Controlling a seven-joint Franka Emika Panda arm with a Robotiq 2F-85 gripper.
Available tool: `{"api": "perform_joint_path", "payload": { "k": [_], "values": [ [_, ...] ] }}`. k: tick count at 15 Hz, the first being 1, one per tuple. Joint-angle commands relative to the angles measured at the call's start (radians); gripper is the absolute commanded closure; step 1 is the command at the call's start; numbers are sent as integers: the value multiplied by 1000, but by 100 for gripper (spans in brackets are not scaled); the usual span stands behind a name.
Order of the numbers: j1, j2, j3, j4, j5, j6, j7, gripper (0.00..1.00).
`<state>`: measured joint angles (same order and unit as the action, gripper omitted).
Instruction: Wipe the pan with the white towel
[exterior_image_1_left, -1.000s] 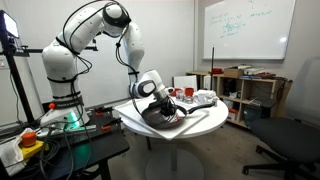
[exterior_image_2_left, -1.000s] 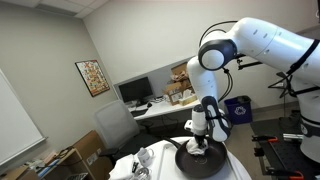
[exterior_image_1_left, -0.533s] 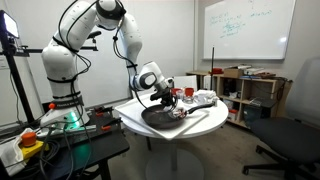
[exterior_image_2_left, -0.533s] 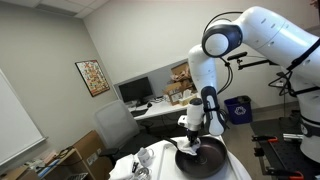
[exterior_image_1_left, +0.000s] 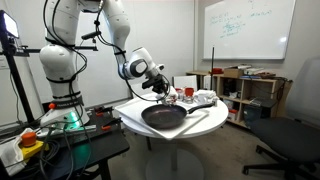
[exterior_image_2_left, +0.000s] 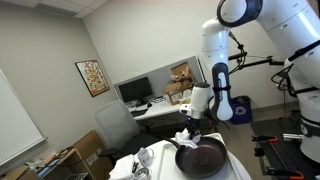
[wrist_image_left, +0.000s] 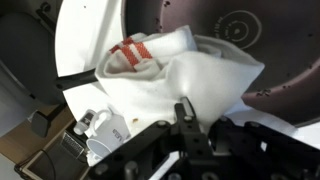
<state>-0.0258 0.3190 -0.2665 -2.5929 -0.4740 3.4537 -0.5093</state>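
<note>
The bare table beside the pan is clear, so I will bring my gripper back toward the base and down onto that spot and let go of the white towel (exterior_image_2_left: 185, 136) there.
The pan (exterior_image_1_left: 165, 117) lies dark and round on the white table (exterior_image_1_left: 130, 108), its long handle pointing right; it also shows in the other exterior view as the pan (exterior_image_2_left: 203, 159). My gripper (exterior_image_2_left: 190, 124) hangs above the pan's rim, shut on the white towel (exterior_image_2_left: 185, 136), which dangles below it. In the wrist view the white towel (wrist_image_left: 195, 72), with red stripes at one end, bunches out from my gripper (wrist_image_left: 195, 112) over the edge of the pan (wrist_image_left: 240, 25). In an exterior view my gripper (exterior_image_1_left: 159, 86) sits above the pan's back edge.
A red bowl and white items (exterior_image_1_left: 190, 96) stand at the back of the table. A white mug sits beside the pan. A mug (wrist_image_left: 101, 126) is near the table edge. Office chairs, a desk and shelves surround the table.
The arm has risen and drawn back, lifting the towel from the pan's inside to above its rim. The pan now lies uncovered. The jaws have stayed shut.
</note>
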Motion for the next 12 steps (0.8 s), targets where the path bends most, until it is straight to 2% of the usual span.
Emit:
{"api": "perform_joint_path", "payload": {
  "k": [1, 4, 5, 6, 10, 12],
  "values": [
    [-124, -148, 147, -163, -131, 0, -15, 97],
    [-227, -155, 304, -225, -270, 0, 37, 97],
    [-231, -154, 331, -238, -278, 0, 32, 97],
    [-220, -104, 331, -197, -315, 0, 42, 97],
    [-24, -75, 213, -202, -179, 2, -80, 97],
    [122, -62, 135, -200, -56, -11, -140, 97]
  ]
}}
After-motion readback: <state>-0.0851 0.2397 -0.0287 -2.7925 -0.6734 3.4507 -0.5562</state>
